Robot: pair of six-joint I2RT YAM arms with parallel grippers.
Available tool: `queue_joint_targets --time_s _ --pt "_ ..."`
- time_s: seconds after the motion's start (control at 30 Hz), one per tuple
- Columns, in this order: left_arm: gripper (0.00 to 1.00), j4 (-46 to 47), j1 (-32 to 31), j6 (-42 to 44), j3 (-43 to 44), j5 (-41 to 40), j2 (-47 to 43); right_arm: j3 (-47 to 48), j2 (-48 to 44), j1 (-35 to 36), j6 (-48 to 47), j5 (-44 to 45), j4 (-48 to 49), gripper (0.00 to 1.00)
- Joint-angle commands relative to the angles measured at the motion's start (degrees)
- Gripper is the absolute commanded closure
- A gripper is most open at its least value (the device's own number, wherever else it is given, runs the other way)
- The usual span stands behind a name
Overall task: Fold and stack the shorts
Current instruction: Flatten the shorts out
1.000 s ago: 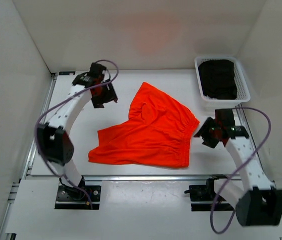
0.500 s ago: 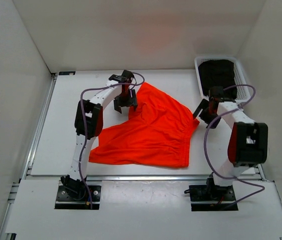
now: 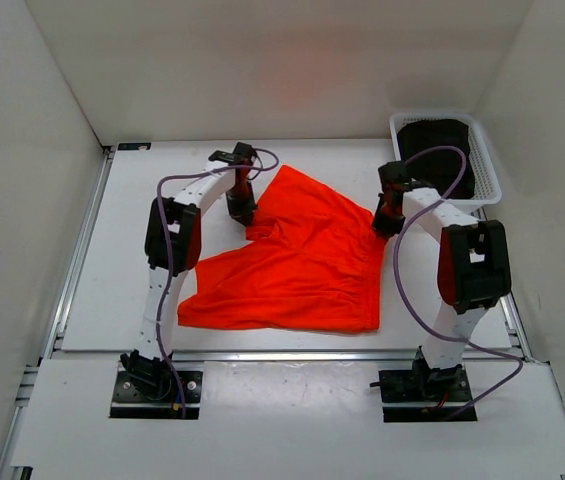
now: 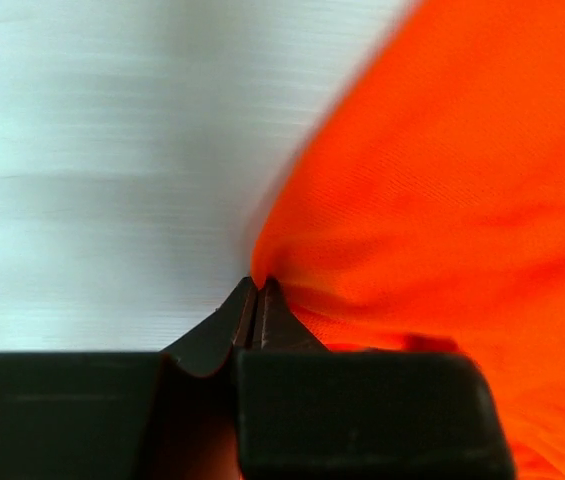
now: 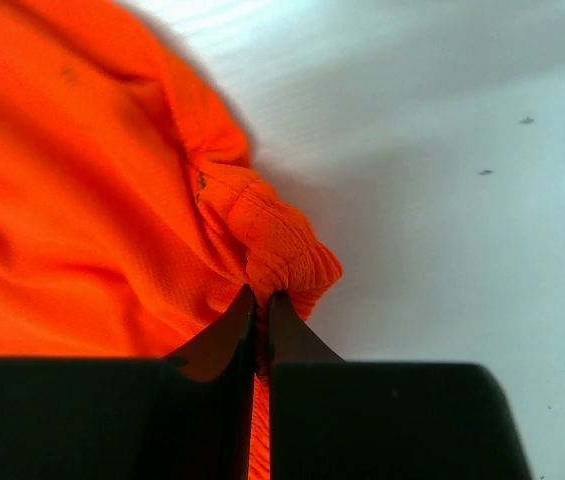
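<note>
I will carry the waistband (image 5: pixel 282 255) onto bare tabletop past the slanted edge of the shorts and release it, as that lies outward and left of my right gripper in the top view.
The bright orange-red shorts (image 3: pixel 302 255) lie spread on the white table, waistband toward the right. My left gripper (image 3: pixel 243 210) is down at the shorts' far-left edge, shut on a pinch of the hem fabric (image 4: pixel 292 265). My right gripper (image 3: pixel 385 222) sits at the far-right corner, shut on the bunched elastic waistband (image 5: pixel 282 255). In the left wrist view the gripper (image 4: pixel 256 285) has its tips pressed together at the cloth's edge. In the right wrist view the gripper (image 5: pixel 259 297) has fabric squeezed between its tips. No drawstring shows.
A white slotted basket (image 3: pixel 486 170) holding dark folded cloth (image 3: pixel 437 150) stands at the back right, close behind the right arm. White enclosure walls (image 3: pixel 32 150) rise on the left, right and back. The table's front edge (image 3: pixel 282 353) runs just below the shorts.
Both arms swung in from the sides to the shorts' far corners and dropped onto them. Both grippers went from open to shut on the fabric. The far edge has bunched slightly.
</note>
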Motion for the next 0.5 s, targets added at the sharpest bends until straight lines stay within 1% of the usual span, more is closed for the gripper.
queue_joint_targets --time_s 0.0,0.07,0.1,0.17,0.2,0.27,0.3,0.33,0.37,0.4,0.43,0.47 --pt "0.9 0.12 6.34 -1.05 -4.41 -5.71 -8.58 4.64 -3.05 5.47 -1.36 3.12 -1.33 1.0" --pt "0.9 0.13 7.93 -0.53 -7.93 -9.3 -12.35 6.23 -3.67 7.33 -1.36 3.82 -2.73 1.0" --pt "0.9 -0.57 9.42 -0.52 -9.16 -10.54 -16.46 7.03 -3.67 8.91 -1.36 3.82 -2.73 1.0" --pt "0.9 -1.89 10.74 0.01 -12.32 -14.48 -20.53 9.66 -3.67 10.15 -1.36 3.82 -3.26 1.0" --pt "0.9 -2.5 11.88 0.01 -13.29 -15.72 -24.29 10.63 -3.67 10.93 -0.84 3.82 -3.26 1.0" --pt "0.9 -3.91 11.89 0.01 -15.58 -17.75 -27.91 13.08 -2.88 10.94 -0.83 3.82 -3.88 1.0" --pt "0.9 -4.96 11.28 -0.95 -15.59 -22.8 -31.24 13.71 -1.49 10.94 -0.31 3.82 -3.88 1.0" --pt "0.9 -4.97 10.32 -0.96 -17.07 -25.38 -32.92 14.24 -1.48 10.94 -0.31 3.82 -3.88 1.0" --pt "0.87 -4.97 9.35 -0.96 -18.21 -27.41 -34.51 14.76 0.26 10.94 -0.31 3.82 -3.88 1.0" --pt "0.63 -4.19 9.34 -0.96 -19.44 -29.69 -36.44 15.64 0.98 10.94 -0.31 3.82 -3.88 1.0" --pt "0.12 -4.18 9.34 -0.96 -20.5 -28.93 -36.46 16.17 1.68 10.94 -0.31 3.82 -4.4 1.0" --pt "0.0 -4.18 10.91 -0.96 -21.03 -27.44 -36.46 16.17 3.08 10.94 -0.83 4.34 -4.4 1.0"
